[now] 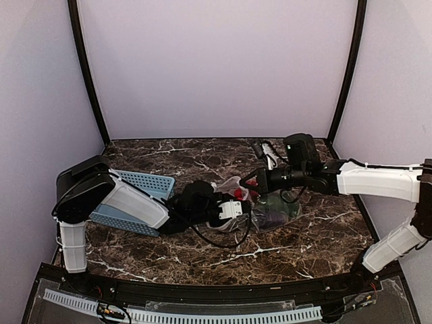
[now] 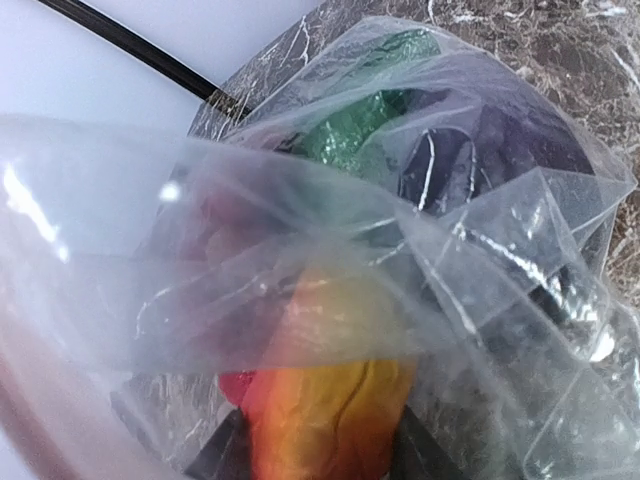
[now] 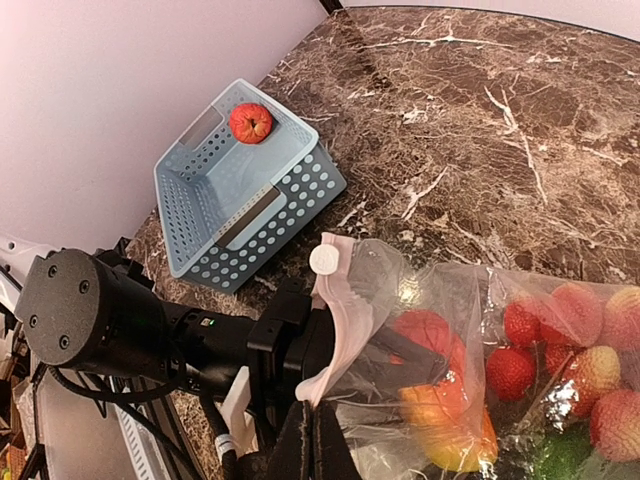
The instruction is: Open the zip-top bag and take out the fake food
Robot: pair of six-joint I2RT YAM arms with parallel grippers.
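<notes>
The left gripper leaves the bag upward next, crosses left in the top view and lowers inside the basket (image 1: 154, 187), which already holds one piece, to release.
The clear zip-top bag (image 1: 270, 210) lies mid-table with its mouth open. My left gripper (image 1: 239, 208) reaches inside it and is shut on an orange-red piece of fake food (image 2: 330, 410), its dark fingers (image 2: 215, 460) on either side. A green vegetable (image 2: 350, 135) and a dark purple eggplant (image 2: 490, 150) lie deeper in the bag. My right gripper (image 3: 315, 430) is shut on the lower end of the pinkish zip strip (image 3: 345, 310) and holds the mouth up. A cluster of red balls (image 3: 560, 350) shows through the plastic.
The light-blue perforated basket (image 3: 215, 215) stands left of the bag, with one red tomato-like piece (image 3: 251, 122) in it. It sits partly under my left arm (image 1: 135, 202). A white slider (image 3: 323, 260) sits at the top of the zip strip.
</notes>
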